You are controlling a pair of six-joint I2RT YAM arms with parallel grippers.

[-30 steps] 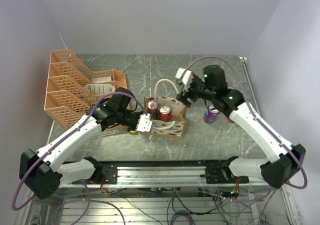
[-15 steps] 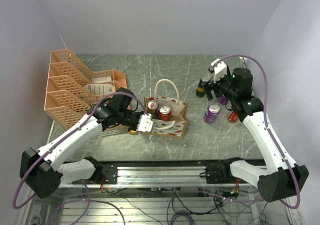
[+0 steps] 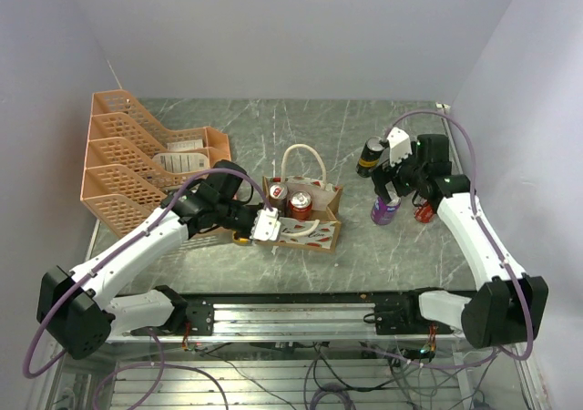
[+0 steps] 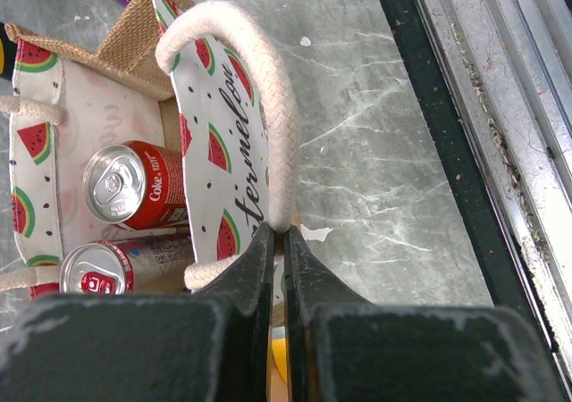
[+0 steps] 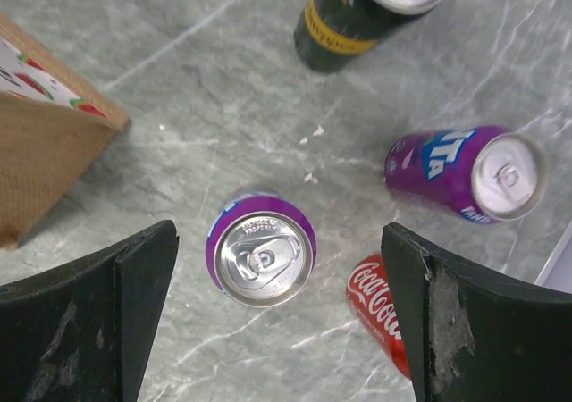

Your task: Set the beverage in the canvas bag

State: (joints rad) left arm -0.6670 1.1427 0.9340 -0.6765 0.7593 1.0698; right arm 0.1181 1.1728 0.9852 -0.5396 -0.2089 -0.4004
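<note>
The can is standing below my right gripper, between its open fingers, so next I will lower that gripper around the top of the upright purple can [image 3: 383, 212] [image 5: 262, 257] and close it on the can's sides.
The canvas bag [image 3: 314, 228] stands mid-table, tan with watermelon print and white loop handles. Two cans stand inside it, a red Coke can [image 4: 134, 183] and a second can [image 4: 96, 270]. My left gripper [image 3: 265, 223] is shut on the near rope handle [image 4: 268, 107], holding the bag's front panel up. My right gripper [image 3: 393, 184] is open, hovering above an upright purple can [image 5: 262, 257], which sits below and between its fingers [image 5: 89, 322]. That can also shows in the top view [image 3: 383, 210].
Near the purple can are a black can [image 5: 357, 13], a second purple can [image 5: 465, 174] and a red Coca-Cola can [image 5: 384, 317]. The bag's corner [image 5: 45, 143] lies to the left of them. An orange mesh rack [image 3: 137, 169] stands at the table's left.
My right arm has swung from beside the bag out to the right and come down over the purple can, its jaws open. The left arm and the bag have not moved.
</note>
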